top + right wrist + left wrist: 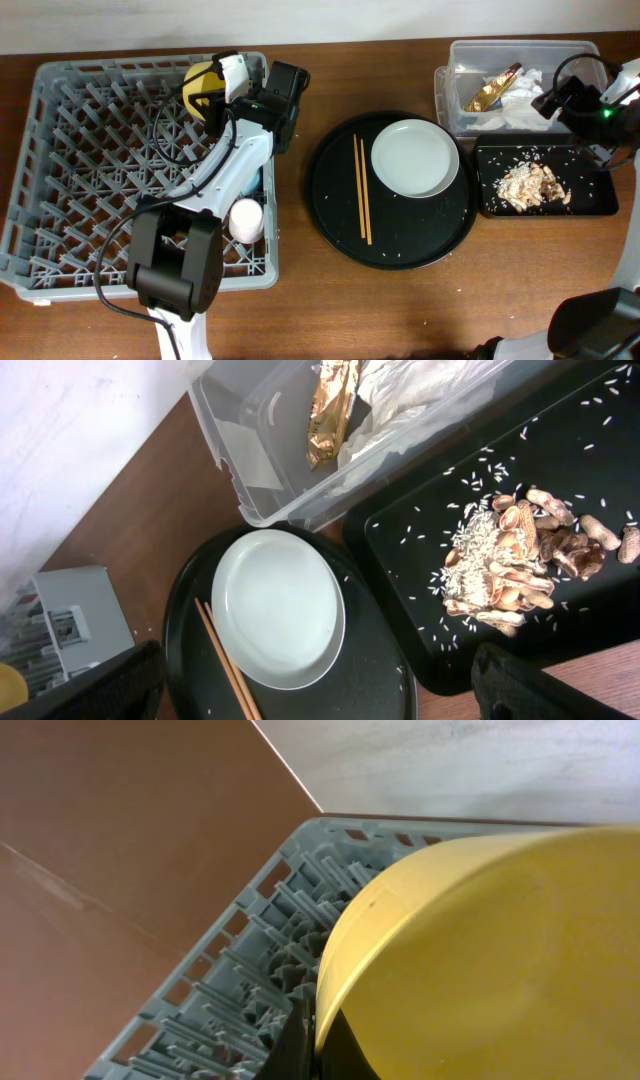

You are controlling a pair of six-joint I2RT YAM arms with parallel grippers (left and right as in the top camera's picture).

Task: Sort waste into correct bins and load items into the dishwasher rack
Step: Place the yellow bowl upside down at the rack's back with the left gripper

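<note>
Next, my left gripper moves down toward the rack's far corner by the tray (256,74) and releases the bowl's rim, as the pinkish-white cup (247,220) takes the rack's near corner.
My left gripper (315,1042) is shut on the rim of the yellow bowl (480,960) and holds it over the far part of the grey dishwasher rack (70,150); the gripper also shows from overhead (212,95). A pinkish-white cup (247,220) sits in the rack's near right corner. The pale plate (415,157) and the chopsticks (362,190) lie on the round black tray (400,245). My right gripper (320,695) is open and empty, above the clear tub (450,100) and the black rectangular tray (600,205). The blue cup is partly hidden.
The tub holds the gold wrapper (330,405) and white napkins (410,400). Food scraps and pale crumbs (520,555) lie in the rectangular tray. My left arm (225,170) reaches across the rack's right side. Bare brown table shows in front.
</note>
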